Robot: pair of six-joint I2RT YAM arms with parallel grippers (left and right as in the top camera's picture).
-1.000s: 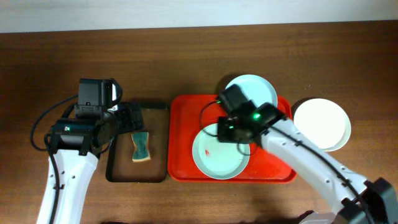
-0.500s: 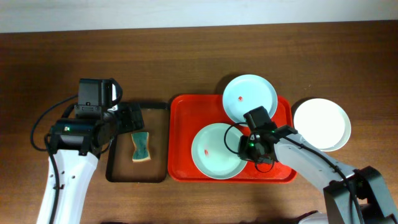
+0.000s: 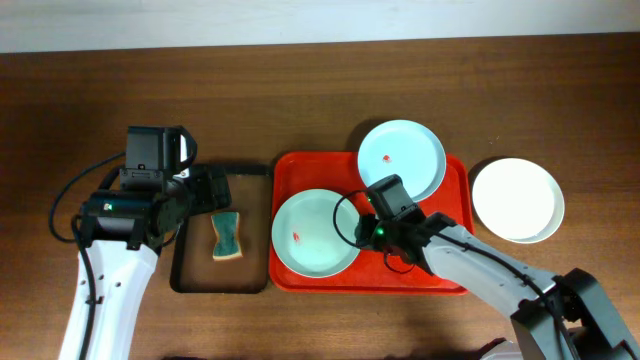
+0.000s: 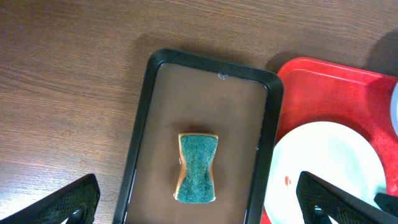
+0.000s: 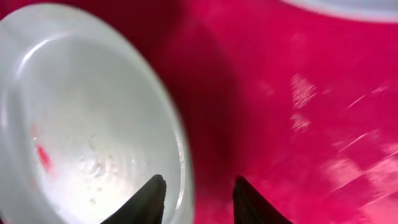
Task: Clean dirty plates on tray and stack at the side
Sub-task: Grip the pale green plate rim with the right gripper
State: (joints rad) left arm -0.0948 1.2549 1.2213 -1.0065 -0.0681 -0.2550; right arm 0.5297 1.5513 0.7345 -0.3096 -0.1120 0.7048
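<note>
Next, the left gripper moves down onto the sponge's narrow middle (image 3: 227, 236) (image 4: 198, 166) in the black tray, as the mint green plate shows a red smear.
The red tray (image 3: 440, 262) holds a mint green plate (image 3: 315, 235) with a small red smear at its left end. A pale blue plate (image 3: 402, 160) with a red smear lies on the tray's back right corner. A white plate (image 3: 517, 200) sits on the table right of the tray. My right gripper (image 3: 368, 228) straddles the mint plate's right rim, one finger over the plate (image 5: 93, 112) and one over the tray (image 5: 298, 124); the jaws (image 5: 199, 186) are part open around the rim. My left gripper (image 3: 210, 190) hangs open and empty over the black tray.
A narrow black tray (image 3: 192, 280) left of the red tray holds a green-and-tan sponge (image 3: 228, 235). In the left wrist view the sponge (image 4: 198, 168) lies mid-tray between the open fingers (image 4: 198, 186), with the mint plate (image 4: 323, 162) at right.
The mint green plate has slid left across the red tray with my right gripper at its right rim. The left arm has not moved.
</note>
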